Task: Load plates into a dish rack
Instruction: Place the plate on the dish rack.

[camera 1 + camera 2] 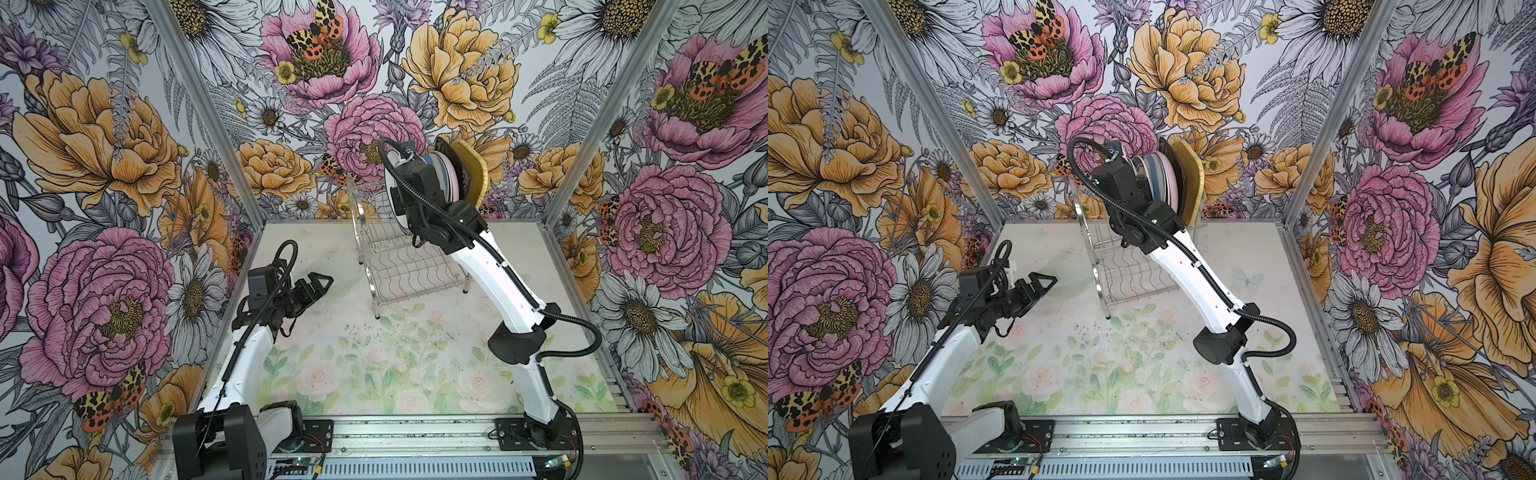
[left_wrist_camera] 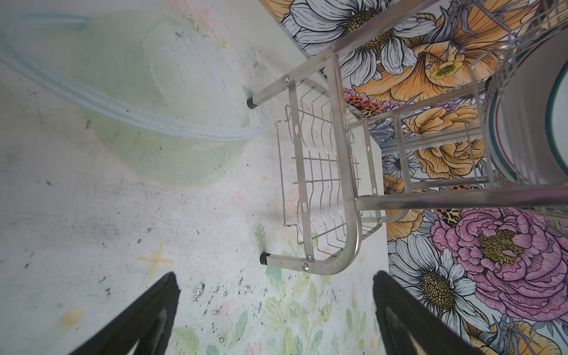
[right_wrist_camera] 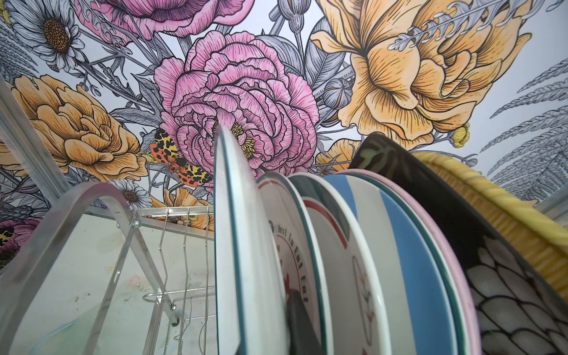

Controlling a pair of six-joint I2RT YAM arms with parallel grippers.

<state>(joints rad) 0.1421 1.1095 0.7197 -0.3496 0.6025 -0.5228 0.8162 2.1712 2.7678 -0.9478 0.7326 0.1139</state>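
Note:
My right gripper holds the teal-rimmed plate with its rim above its neighbours' rims. It needs to go down next toward the rack's arched side frame and release the plate onto the upper shelf's open wires.
The chrome dish rack (image 1: pixel 399 266) (image 1: pixel 1129 274) (image 2: pixel 325 184) stands at the back of the table, its lower shelf bare. Several plates stand on edge in its upper tier: yellow woven (image 1: pixel 473 174) (image 3: pixel 507 209), black flowered (image 3: pixel 491 276), pink (image 3: pixel 445 246), blue-striped (image 3: pixel 399 261), and a white one with black characters (image 3: pixel 292 246). My right gripper (image 3: pixel 270 338) is shut on a teal-rimmed white plate (image 3: pixel 242 246) (image 1: pixel 388 183), upright at the row's left end. One finger (image 3: pixel 302 325) presses its face. My left gripper (image 1: pixel 320 284) (image 2: pixel 275 275) is open and holds nothing, low beside the rack.
Flowered walls close the cell on three sides, close behind the rack. The rack's arched side frame (image 3: pixel 76 221) rises just left of the held plate. Its black-capped feet (image 2: pixel 263 258) rest on the flowered mat (image 1: pixel 374 365). An aluminium rail (image 1: pixel 415 432) runs along the front.

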